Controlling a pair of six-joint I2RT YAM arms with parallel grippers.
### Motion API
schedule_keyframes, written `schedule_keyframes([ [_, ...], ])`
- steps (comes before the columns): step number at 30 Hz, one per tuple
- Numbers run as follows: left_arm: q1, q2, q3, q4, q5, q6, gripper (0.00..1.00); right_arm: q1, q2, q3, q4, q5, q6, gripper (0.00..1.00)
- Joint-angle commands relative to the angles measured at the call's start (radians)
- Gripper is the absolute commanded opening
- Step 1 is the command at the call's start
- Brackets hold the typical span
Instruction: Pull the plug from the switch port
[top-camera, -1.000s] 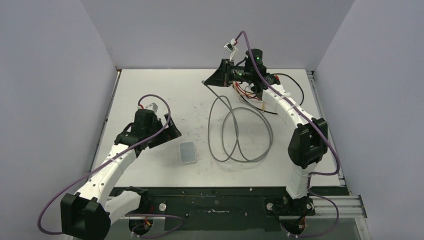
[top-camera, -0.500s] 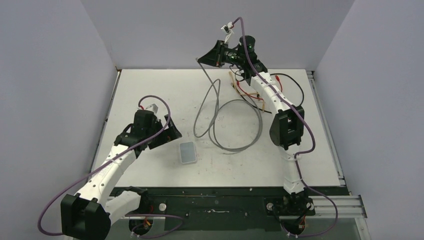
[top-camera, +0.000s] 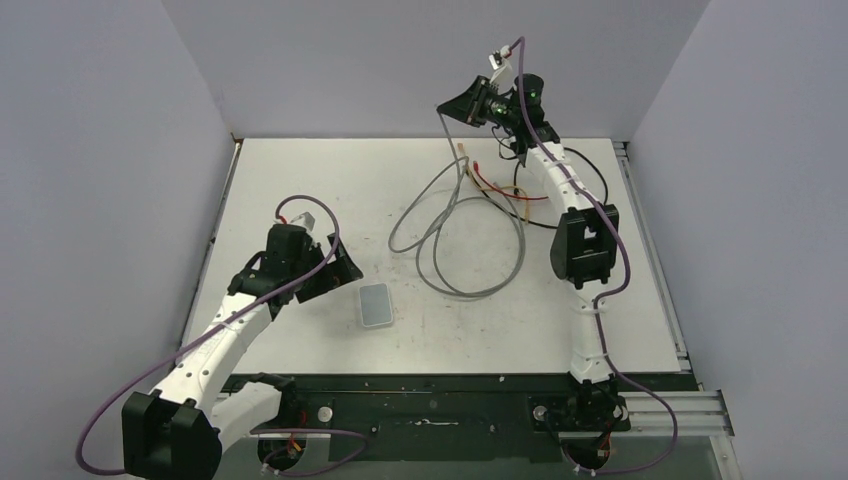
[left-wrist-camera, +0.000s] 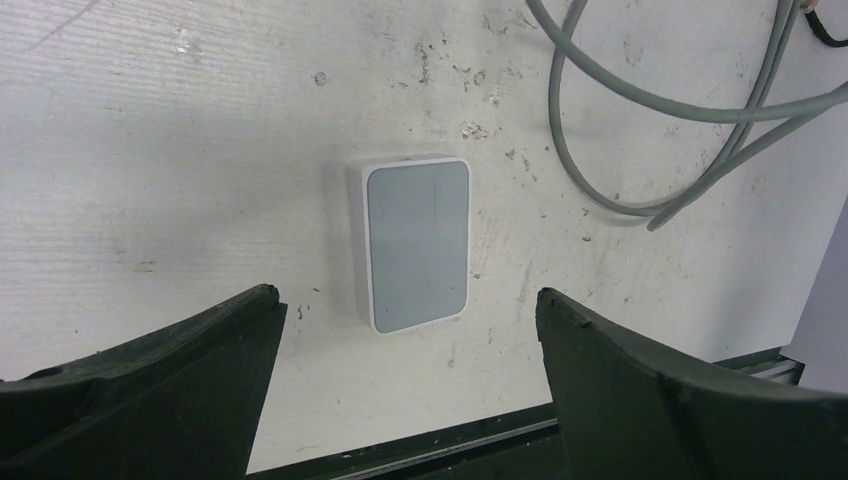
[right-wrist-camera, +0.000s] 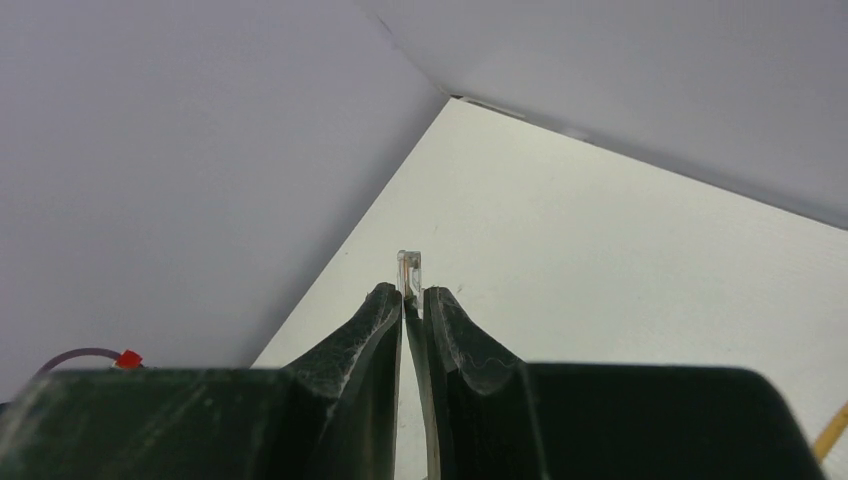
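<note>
My right gripper will next move down and to the right in the top view and then let go of the unplugged plug, because the plug is already out of the switch and only needs to be put aside.
The small pale grey-white switch box (top-camera: 376, 305) lies flat on the table, with no cable in it; its ports cannot be seen. It shows in the left wrist view (left-wrist-camera: 416, 242). My left gripper (top-camera: 345, 272) is open, just left of the box and above the table (left-wrist-camera: 410, 305). My right gripper (top-camera: 444, 108) is raised high at the back and shut on the clear plug (right-wrist-camera: 409, 269) of the grey cable (top-camera: 470, 225). The cable hangs from it down to loops on the table.
Red, yellow and black wires (top-camera: 515, 190) lie at the back right of the table. The grey cable's loops also show in the left wrist view (left-wrist-camera: 640, 110). The table's black front rail (top-camera: 430, 385) runs along the near edge.
My right gripper has swung toward the back and to the right with the plug, dragging the cable loops toward the back. The left arm and the box have stayed put.
</note>
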Motion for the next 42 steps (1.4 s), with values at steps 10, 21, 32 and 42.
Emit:
schedule_keyframes([
  [10, 0.019, 0.013, 0.024, 0.037, 0.025, 0.008, 0.96, -0.072, 0.185, 0.154, 0.141, 0.066, 0.091, 0.05],
  [21, 0.023, 0.061, 0.03, 0.09, 0.085, -0.005, 0.96, -0.147, 0.265, 0.186, 0.247, 0.086, 0.219, 0.05],
  [32, -0.041, 0.158, 0.087, 0.255, 0.213, -0.028, 0.87, -0.153, 0.291, 0.087, 0.265, 0.062, 0.256, 0.07],
  [42, -0.096, 0.218, 0.135, 0.31, 0.229, -0.044, 0.86, -0.173, 0.237, 0.063, 0.083, 0.178, 0.086, 0.28],
])
